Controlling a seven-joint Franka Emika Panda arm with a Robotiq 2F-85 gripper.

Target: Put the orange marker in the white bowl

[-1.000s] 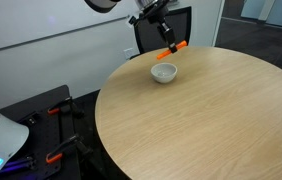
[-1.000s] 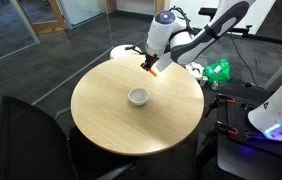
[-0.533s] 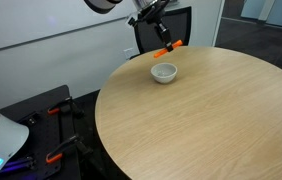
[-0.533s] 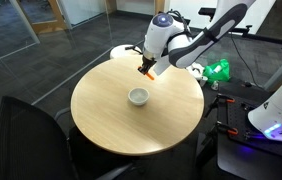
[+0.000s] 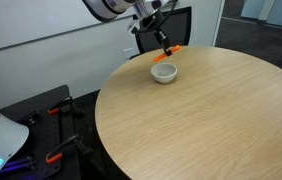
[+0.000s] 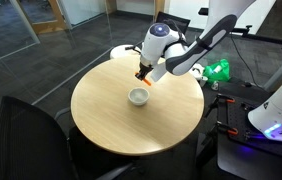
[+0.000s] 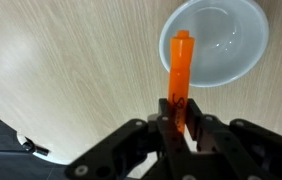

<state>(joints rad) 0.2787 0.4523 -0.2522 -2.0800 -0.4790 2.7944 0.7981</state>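
I need to lower my gripper next and move the marker toward the bowl's middle [image 5: 164,71] [image 7: 215,41], because only the far end of the marker is over the bowl.
My gripper [image 7: 180,122] is shut on the orange marker [image 7: 180,70] and holds it in the air over the round wooden table. In the wrist view the marker's far end overlaps the near rim of the white bowl [image 7: 226,40]. In both exterior views the marker [image 5: 170,49] [image 6: 148,79] hangs from the gripper [image 5: 163,42] [image 6: 144,73] just above and beside the white bowl [image 5: 163,72] [image 6: 138,96], which stands empty on the table.
The round wooden table [image 5: 221,120] [image 6: 111,125] bears only the bowl. A black chair [image 5: 181,25] stands behind the table. A dark chair [image 6: 26,140] is at the near edge. A robot base stands on a black stand beside the table [image 5: 1,140].
The gripper with the marker has moved toward the bowl and a little lower; the marker now hangs nearer the bowl's rim.
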